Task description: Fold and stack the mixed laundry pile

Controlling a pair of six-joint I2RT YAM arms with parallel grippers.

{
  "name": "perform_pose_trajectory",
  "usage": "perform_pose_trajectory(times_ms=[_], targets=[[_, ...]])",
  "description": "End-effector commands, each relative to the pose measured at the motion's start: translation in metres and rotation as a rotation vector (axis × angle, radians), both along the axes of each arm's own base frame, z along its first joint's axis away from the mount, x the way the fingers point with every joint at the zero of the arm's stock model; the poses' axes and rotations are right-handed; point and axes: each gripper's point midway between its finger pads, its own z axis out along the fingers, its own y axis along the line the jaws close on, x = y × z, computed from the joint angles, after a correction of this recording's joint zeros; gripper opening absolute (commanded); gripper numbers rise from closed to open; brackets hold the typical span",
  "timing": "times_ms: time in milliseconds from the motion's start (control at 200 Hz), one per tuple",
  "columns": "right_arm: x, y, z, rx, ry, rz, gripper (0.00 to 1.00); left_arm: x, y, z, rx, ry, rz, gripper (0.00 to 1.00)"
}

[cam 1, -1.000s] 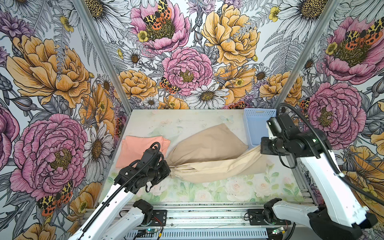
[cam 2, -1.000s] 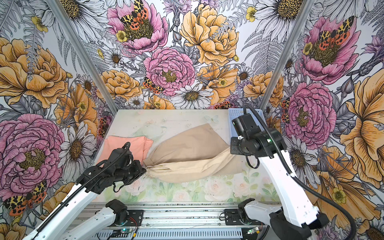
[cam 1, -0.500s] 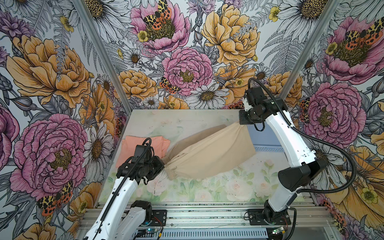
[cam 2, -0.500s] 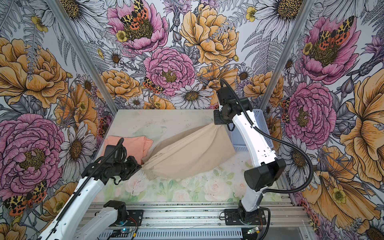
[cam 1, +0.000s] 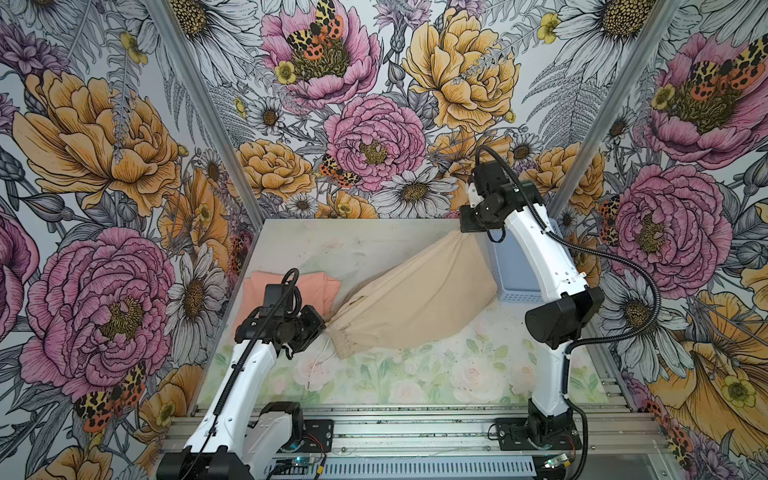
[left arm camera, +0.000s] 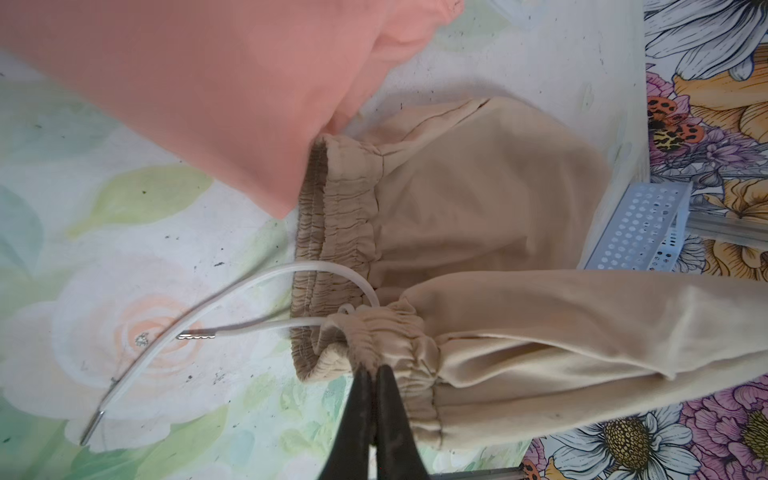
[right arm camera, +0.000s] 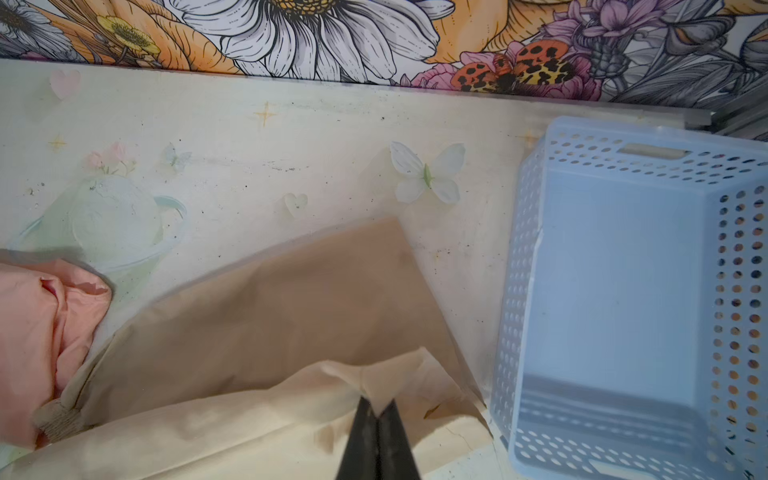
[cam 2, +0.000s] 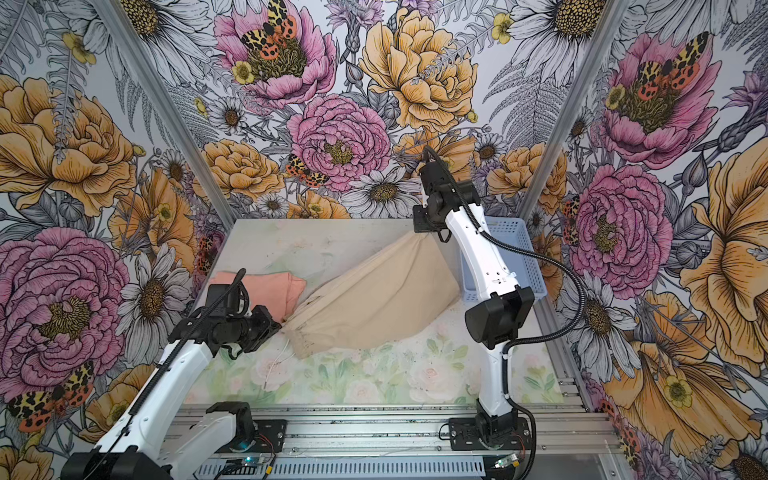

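Note:
The leg-hem corner comes down in my right gripper onto the lower leg's far corner (right arm camera: 387, 242) next and is released there, since the upper leg still hangs above it.
The beige shorts (cam 1: 415, 303) (cam 2: 374, 299) lie partly on the table, with their upper layer stretched between both grippers in both top views. My left gripper (cam 1: 326, 326) (left arm camera: 372, 370) is shut on the gathered elastic waistband, low at the left. A white drawstring (left arm camera: 249, 282) trails from the waistband onto the table. My right gripper (cam 1: 459, 232) (right arm camera: 377, 405) is shut on a corner of the shorts (right arm camera: 270, 311), raised at the back right. The peach-pink T-shirt (cam 1: 322, 291) (cam 2: 274, 286) (left arm camera: 208, 83) lies folded at the left, behind my left wrist. Its print is hidden.
A light blue perforated basket (cam 1: 515, 286) (cam 2: 519, 249) (right arm camera: 515, 270) stands at the back right, just beyond the right arm. Flowered walls close in the table on three sides. An aluminium rail (cam 1: 395, 432) runs along the front edge.
My right gripper has carried its corner of the shorts up and toward the back, pulling the cloth taut. My left gripper has shifted slightly left while holding the waistband.

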Motion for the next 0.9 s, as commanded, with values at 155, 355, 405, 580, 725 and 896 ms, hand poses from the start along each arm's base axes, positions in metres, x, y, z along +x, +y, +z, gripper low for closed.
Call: perform_pose_trajectory(times_ms=[155,355,405,580,725,896], targets=[[0.039,0.002,-0.019,-0.009,-0.025,0.005,0.0,0.008,0.009,-0.017,0.031,0.004,-0.007,0.0],[0.06,0.003,-0.034,-0.017,-0.037,0.002,0.0,0.012,0.014,-0.027,0.035,0.016,-0.003,0.0],[0.063,0.004,-0.04,-0.015,-0.03,-0.002,0.0,0.014,0.015,-0.028,0.036,0.015,0.0,0.0],[0.071,0.006,-0.058,-0.01,-0.008,-0.007,0.0,0.025,0.019,-0.029,0.046,0.009,-0.001,0.0],[0.075,0.004,-0.072,-0.012,0.016,-0.016,0.0,0.034,0.019,-0.033,0.052,0.015,-0.015,0.0],[0.082,0.003,-0.086,-0.009,0.031,-0.023,0.0,0.045,0.021,-0.036,0.061,0.018,-0.019,0.0]])
